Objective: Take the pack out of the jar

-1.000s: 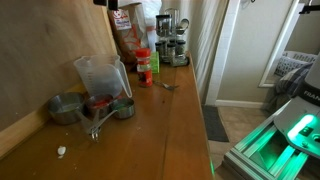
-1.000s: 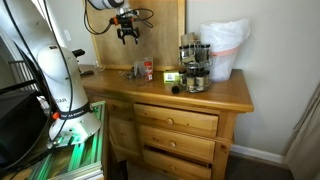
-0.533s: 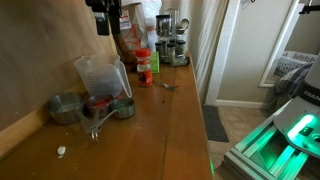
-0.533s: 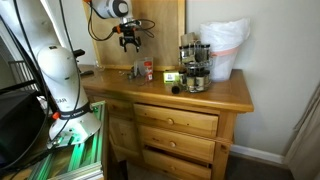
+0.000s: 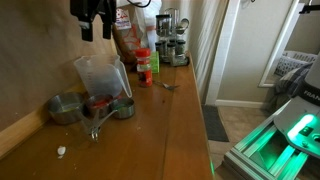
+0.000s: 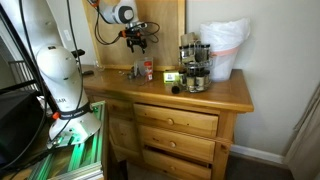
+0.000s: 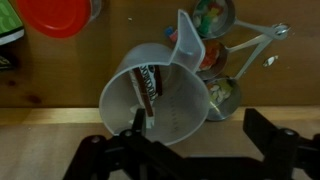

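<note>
The pack stands inside against the jar's side. So my gripper goes down through the jar's opening next, turning slightly, and sets its fingers around the pack's upper end.
The jar, a tall clear plastic measuring jug with a pouring lip, stands on the wooden top and also shows in the wrist view. A brown, red and white pack stands inside it against the wall. My gripper hangs open and empty just above the jar. It also shows in an exterior view. In the wrist view its dark fingers straddle the jar's near rim. The jar shows in that exterior view too, below the gripper.
Round metal measuring cups lie next to the jar, and also show in the wrist view. A red-capped spice bottle stands behind it. A snack bag, glass spice jars and a white plastic bag stand further off. The table edge runs alongside.
My gripper has moved down and a little sideways above the jar. It stays open. Nothing on the table has moved.
</note>
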